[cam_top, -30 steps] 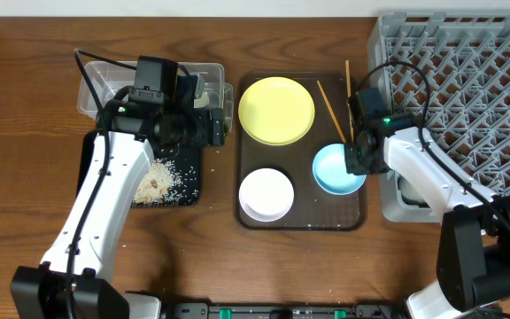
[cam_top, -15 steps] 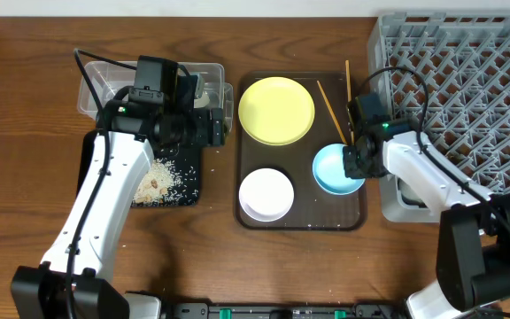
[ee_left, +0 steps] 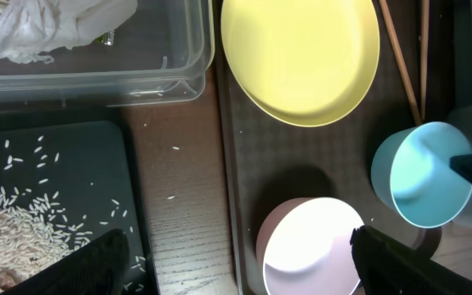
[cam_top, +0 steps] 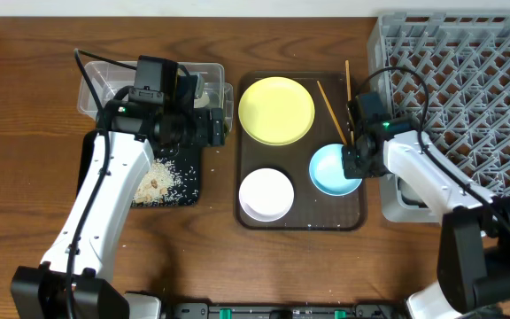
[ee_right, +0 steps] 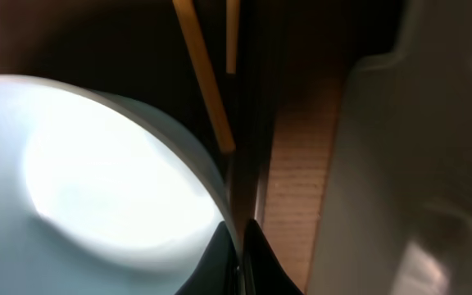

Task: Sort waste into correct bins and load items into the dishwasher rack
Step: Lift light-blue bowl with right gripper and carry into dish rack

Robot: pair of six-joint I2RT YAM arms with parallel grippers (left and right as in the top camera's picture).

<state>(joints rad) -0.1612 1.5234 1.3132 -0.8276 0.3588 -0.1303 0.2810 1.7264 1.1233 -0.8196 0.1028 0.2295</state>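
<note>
The light blue bowl should go to the grey rack's far tray-side corner [cam_top: 421,57], as pegs there stand empty. I will next move my right gripper up, then outward and down to release the bowl there.
My right gripper [cam_top: 352,161] is shut on the rim of the light blue bowl [cam_top: 333,169], which tilts on the brown tray; the right wrist view shows the fingers [ee_right: 238,262] pinching its rim [ee_right: 97,180]. The yellow plate [cam_top: 276,110], white bowl [cam_top: 266,193] and two chopsticks [cam_top: 330,112] lie on the same tray. My left gripper [cam_top: 215,126] is open and empty above the table between the black tray [cam_top: 193,182] with rice [cam_top: 159,182] and the brown tray. The clear tub [ee_left: 97,74] holds a white crumpled scrap [ee_left: 47,24]. The grey rack [cam_top: 467,80] stands at the right.
The brown serving tray [cam_top: 301,221] sits mid-table. A white part [cam_top: 405,190] lies under the rack's front left corner. Loose rice grains lie scattered on the black tray [ee_left: 23,164] and a few on the wood beside it.
The right gripper has pulled the blue bowl slightly left and tipped it. The left arm has not moved.
</note>
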